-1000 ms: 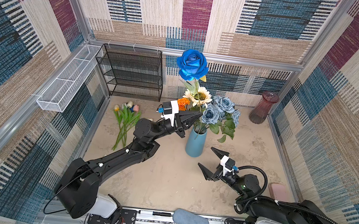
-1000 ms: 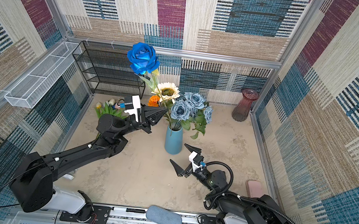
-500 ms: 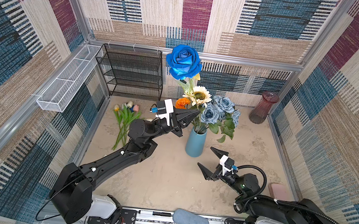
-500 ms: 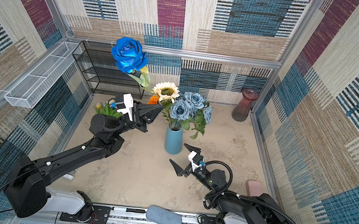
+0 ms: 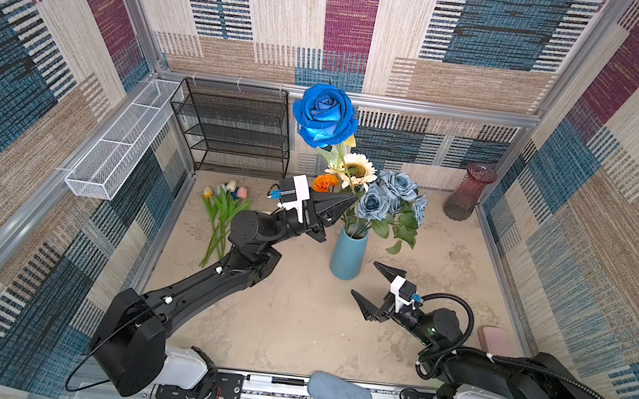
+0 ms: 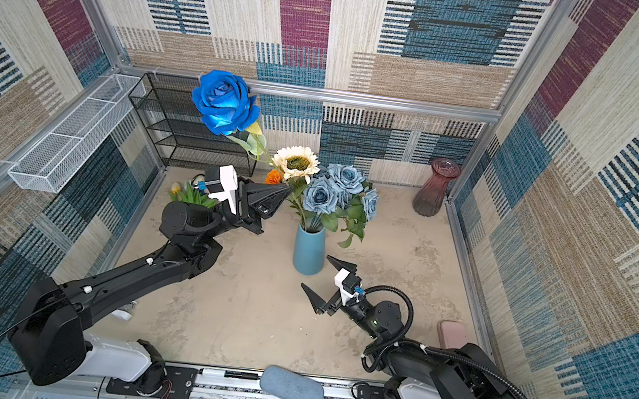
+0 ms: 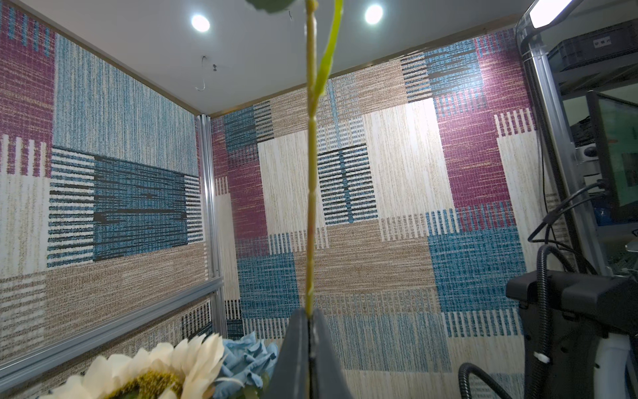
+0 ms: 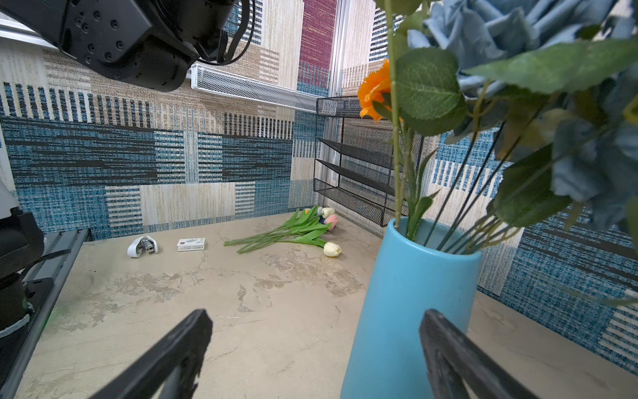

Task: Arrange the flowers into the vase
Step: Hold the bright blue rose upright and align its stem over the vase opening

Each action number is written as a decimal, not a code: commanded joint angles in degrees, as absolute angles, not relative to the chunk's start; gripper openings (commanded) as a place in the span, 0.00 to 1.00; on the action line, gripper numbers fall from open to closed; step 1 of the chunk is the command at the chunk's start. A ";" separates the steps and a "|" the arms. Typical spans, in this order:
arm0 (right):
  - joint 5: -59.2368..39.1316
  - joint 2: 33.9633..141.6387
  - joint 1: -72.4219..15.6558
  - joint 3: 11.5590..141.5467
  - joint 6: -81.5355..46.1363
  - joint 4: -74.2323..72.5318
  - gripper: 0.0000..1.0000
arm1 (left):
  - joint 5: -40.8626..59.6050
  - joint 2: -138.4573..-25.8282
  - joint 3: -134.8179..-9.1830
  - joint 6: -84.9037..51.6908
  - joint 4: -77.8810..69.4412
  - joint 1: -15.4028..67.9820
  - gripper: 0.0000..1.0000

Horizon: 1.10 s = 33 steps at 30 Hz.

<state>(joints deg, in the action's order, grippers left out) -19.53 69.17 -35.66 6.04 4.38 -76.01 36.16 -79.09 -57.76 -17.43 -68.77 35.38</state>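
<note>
I need to lower my left gripper toward the opening of the blue vase (image 5: 348, 254) and release the deep-blue rose's green stem there, because my grip is still high above the vase's rim.
In both top views my left gripper (image 5: 352, 199) (image 6: 288, 191) is shut on the green stem (image 7: 310, 179) of the deep-blue rose (image 5: 324, 115) (image 6: 225, 102), held upright just left of and above the blue vase (image 5: 348, 254) (image 6: 309, 251). The stem's lower end is hidden. The vase holds a cream sunflower (image 5: 353, 169), dusty-blue roses (image 5: 389, 195) and an orange marigold (image 5: 324, 182). Several tulips (image 5: 224, 209) (image 8: 303, 231) lie on the table at the left. My right gripper (image 5: 366, 280) (image 8: 316, 314) stands open and empty beside the vase base (image 8: 407, 311).
A black mesh shelf (image 5: 234, 130) stands at the back left, with a white wire basket (image 5: 120, 140) on the left wall. A maroon glass vase (image 5: 467, 193) is in the back right corner. A small white box (image 8: 191, 244) and a white device (image 8: 142, 247) lie near the left wall.
The left gripper has carried the deep-blue rose slightly left, and its head has swung left with it. The right arm has not moved.
</note>
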 commanded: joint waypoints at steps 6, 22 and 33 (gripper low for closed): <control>-20.20 69.27 -35.77 6.50 4.22 -77.08 0.97 | 35.90 -80.06 -57.71 -16.87 -71.19 35.29 0.00; -19.65 68.55 -35.77 6.33 4.35 -76.66 0.97 | 30.89 -83.58 -50.37 -15.27 -72.44 35.24 0.00; -19.17 70.21 -35.75 6.94 4.04 -76.99 0.97 | 29.25 -85.36 -44.92 -18.19 -76.14 35.20 0.00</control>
<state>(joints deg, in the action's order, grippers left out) -19.46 69.78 -35.66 6.55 4.38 -75.96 29.10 -85.30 -45.47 -16.86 -72.62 35.24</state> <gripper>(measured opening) 0.974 0.069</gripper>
